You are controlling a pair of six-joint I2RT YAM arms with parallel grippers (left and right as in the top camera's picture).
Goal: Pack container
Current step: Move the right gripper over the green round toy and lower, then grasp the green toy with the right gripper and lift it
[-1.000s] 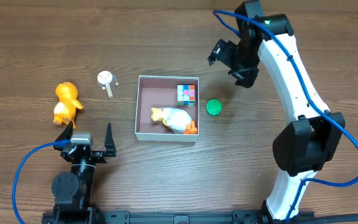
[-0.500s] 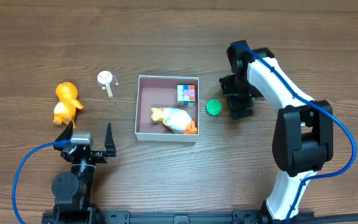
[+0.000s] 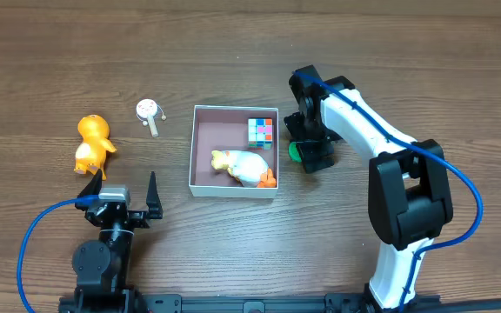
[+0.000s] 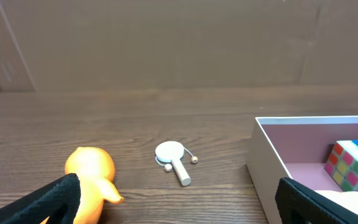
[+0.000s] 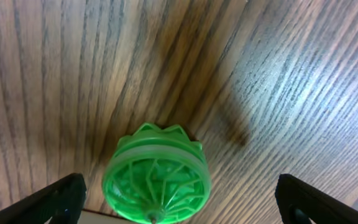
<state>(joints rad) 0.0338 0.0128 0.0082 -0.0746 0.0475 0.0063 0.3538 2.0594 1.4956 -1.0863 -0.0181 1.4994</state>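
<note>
My open right gripper needs to go down around the green toy (image 3: 295,152) (image 5: 157,176) before it closes on the toy's sides, because the toy is still below the fingers.
The container (image 3: 200,148), a square white box with a pink floor, sits mid-table and holds a colour cube (image 3: 261,130) and a white and orange toy bird (image 3: 243,166). It also shows in the left wrist view (image 4: 272,163). A green round toy (image 5: 156,182) lies on the table just right of the container, mostly hidden overhead under my right gripper (image 3: 307,149). The right gripper (image 5: 176,202) is open, fingers either side of the green toy. My left gripper (image 3: 120,189) is open and empty near the front edge. An orange duck (image 3: 92,143) lies at the left.
A small white paddle toy (image 3: 149,113) with beads lies between the duck and the container, also in the left wrist view (image 4: 174,158). The duck shows in the left wrist view (image 4: 91,173). Dark wood table all around.
My right arm has swung down and left from the back right, bringing its open gripper over the green toy. The left arm has not moved.
</note>
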